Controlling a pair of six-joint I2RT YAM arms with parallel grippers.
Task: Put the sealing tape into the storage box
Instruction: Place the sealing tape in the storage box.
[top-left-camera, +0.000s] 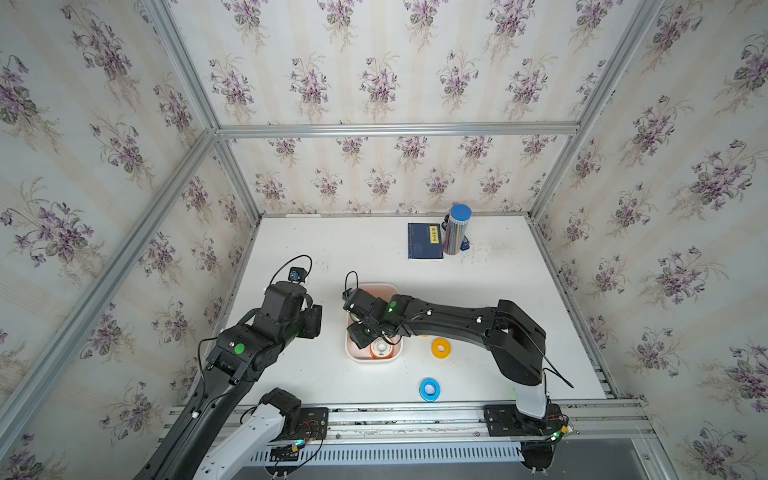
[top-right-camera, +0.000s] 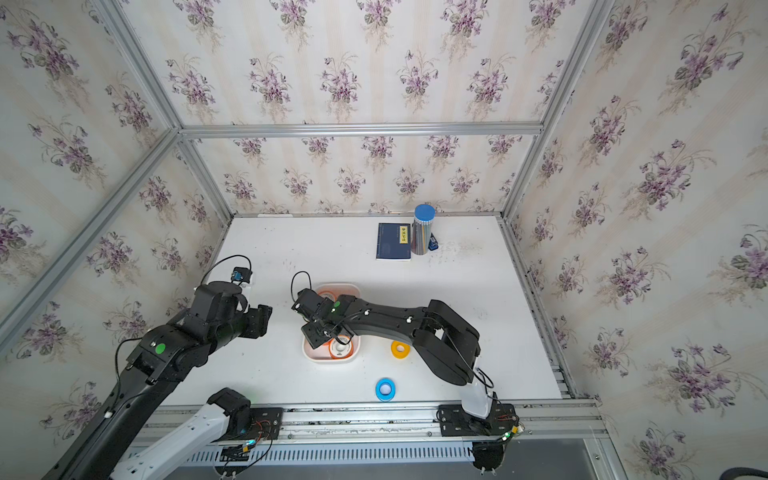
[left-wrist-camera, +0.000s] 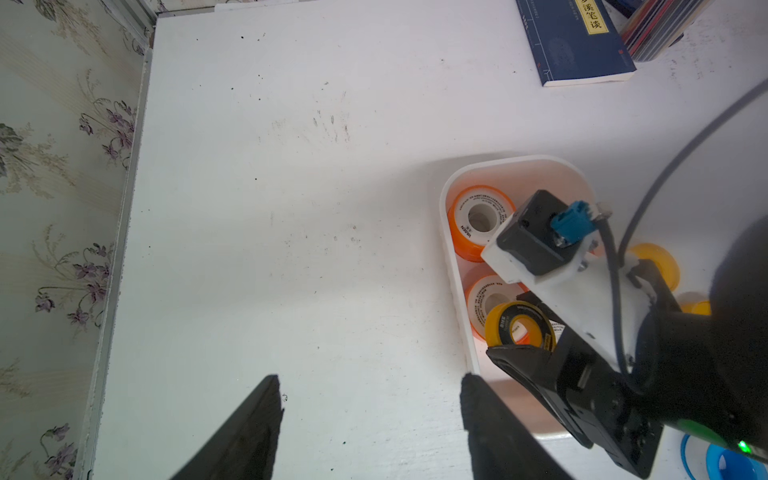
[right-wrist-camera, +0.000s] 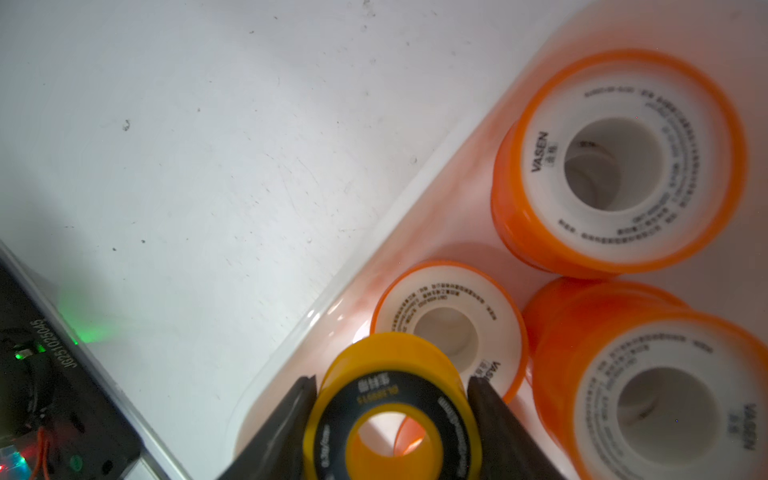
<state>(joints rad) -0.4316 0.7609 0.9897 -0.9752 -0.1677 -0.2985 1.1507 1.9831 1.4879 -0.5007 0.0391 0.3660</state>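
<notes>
I should next ease my right gripper outward until the yellow spool is centered over the low orange spool just beyond it, and then release it. The yellow spool hangs over the edge of the orange spool.
The storage box (top-left-camera: 376, 286) (top-right-camera: 332, 360) (left-wrist-camera: 511, 160) (right-wrist-camera: 374, 266) is a shallow white tray at mid-table. Several orange sealing tape spools (right-wrist-camera: 615, 166) (left-wrist-camera: 478, 216) (top-left-camera: 381, 348) lie in it. My right gripper (right-wrist-camera: 392, 384) (top-left-camera: 360, 321) (top-right-camera: 316, 322) hangs over the box, shut on a yellow spool with a black face (right-wrist-camera: 392, 415) (left-wrist-camera: 498, 328). My left gripper (left-wrist-camera: 370, 378) (top-left-camera: 313, 321) is open and empty over bare table, left of the box. Two yellow spools (top-left-camera: 440, 347) (top-right-camera: 400, 349) and a blue spool (top-left-camera: 429, 389) (top-right-camera: 385, 389) lie on the table right of the box.
A dark blue booklet (top-left-camera: 424, 241) and a tall silvery cylinder with a blue cap (top-left-camera: 456, 230) stand at the back right. Flowered walls close three sides. A metal rail (top-left-camera: 415, 415) carrying both arm bases runs along the front edge.
</notes>
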